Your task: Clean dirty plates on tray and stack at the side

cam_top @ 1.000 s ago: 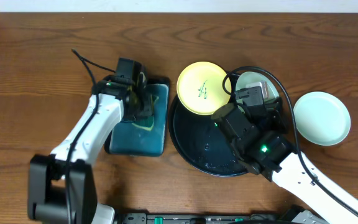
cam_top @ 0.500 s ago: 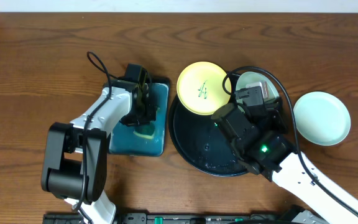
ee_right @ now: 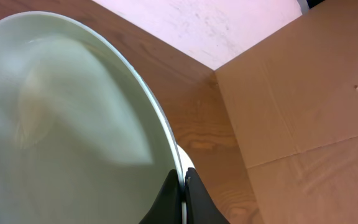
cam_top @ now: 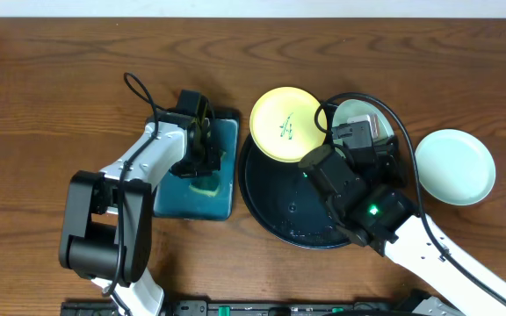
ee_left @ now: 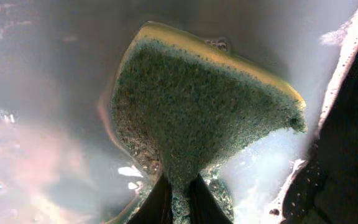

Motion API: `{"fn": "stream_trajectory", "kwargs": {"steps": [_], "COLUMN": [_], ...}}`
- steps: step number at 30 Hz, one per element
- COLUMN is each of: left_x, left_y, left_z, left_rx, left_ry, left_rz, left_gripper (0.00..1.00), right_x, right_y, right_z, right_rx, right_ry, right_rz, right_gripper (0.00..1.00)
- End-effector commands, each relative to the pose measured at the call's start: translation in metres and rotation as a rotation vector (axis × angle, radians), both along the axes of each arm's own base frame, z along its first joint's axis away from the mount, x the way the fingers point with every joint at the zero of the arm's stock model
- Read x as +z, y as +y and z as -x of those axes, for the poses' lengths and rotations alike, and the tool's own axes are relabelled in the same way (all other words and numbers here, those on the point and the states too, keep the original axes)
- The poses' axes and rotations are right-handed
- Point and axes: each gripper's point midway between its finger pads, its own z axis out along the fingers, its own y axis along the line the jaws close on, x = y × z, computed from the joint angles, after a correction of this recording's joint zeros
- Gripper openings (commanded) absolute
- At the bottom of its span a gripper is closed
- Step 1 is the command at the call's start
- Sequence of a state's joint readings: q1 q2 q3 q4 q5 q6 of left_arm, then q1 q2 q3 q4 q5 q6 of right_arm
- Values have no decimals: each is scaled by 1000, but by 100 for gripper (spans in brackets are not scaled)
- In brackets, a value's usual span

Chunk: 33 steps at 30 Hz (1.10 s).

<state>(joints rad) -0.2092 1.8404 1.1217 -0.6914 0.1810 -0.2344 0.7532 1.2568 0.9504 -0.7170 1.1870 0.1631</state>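
Note:
I will next swing the pale mint plate away from the black tray [cam_top: 275,206] with my right gripper. Then I will lower it onto the other mint plate and release it.
My left gripper [ee_left: 179,200] is shut on a sponge [ee_left: 197,106], green scouring face with a yellow edge, held over the wet teal tray [cam_top: 223,140]. Seen from overhead, that sponge [cam_top: 205,183] sits just below the left gripper [cam_top: 202,162]. My right gripper [ee_right: 183,198] is shut on the rim of a pale mint plate [ee_right: 61,124], tilted up at the far right of the black tray [cam_top: 275,206]. A pale yellow plate [cam_top: 285,123] with green scribbles leans on the tray's far rim. Another mint plate [cam_top: 454,166] lies on the table to the right.
The right arm's body [cam_top: 358,197] lies across the black tray's right half. A cardboard box [ee_right: 303,93] stands beyond the table's edge in the right wrist view. Bare wooden table [cam_top: 51,88] stretches to the left and back.
The left arm's elbow has swung in toward the teal tray, and its gripper has shifted slightly nearer with the sponge. The right arm and its plate have not moved.

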Motion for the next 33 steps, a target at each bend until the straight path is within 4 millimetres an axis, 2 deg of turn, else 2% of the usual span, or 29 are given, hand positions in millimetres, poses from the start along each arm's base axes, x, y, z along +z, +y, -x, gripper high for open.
{"fn": "stream_trajectory", "kwargs": {"steps": [1, 10, 15, 23, 28, 33], "left_x": [-22, -22, -22, -22, -22, -22], "left_y": [6, 6, 6, 6, 6, 6], "left_z": [13, 13, 13, 14, 14, 14], "left_rx": [-10, -11, -11, -11, -11, -11], "left_ry": [73, 74, 73, 74, 74, 75], "left_rz": [-32, -32, -33, -32, -33, -33], "left_gripper": [8, 8, 8, 8, 8, 8], "right_x": [17, 17, 7, -46, -87, -130], "right_y": [-2, -2, -6, -21, -40, -68], "right_z": [0, 0, -3, -10, -8, -7], "right_rx": [-17, -16, -35, -136, -282, -445], "right_ry": [-53, -52, -45, 65, 163, 274], "right_rz": [0, -1, -75, -439, -655, -805], "right_gripper": [1, 1, 1, 1, 1, 1]}}
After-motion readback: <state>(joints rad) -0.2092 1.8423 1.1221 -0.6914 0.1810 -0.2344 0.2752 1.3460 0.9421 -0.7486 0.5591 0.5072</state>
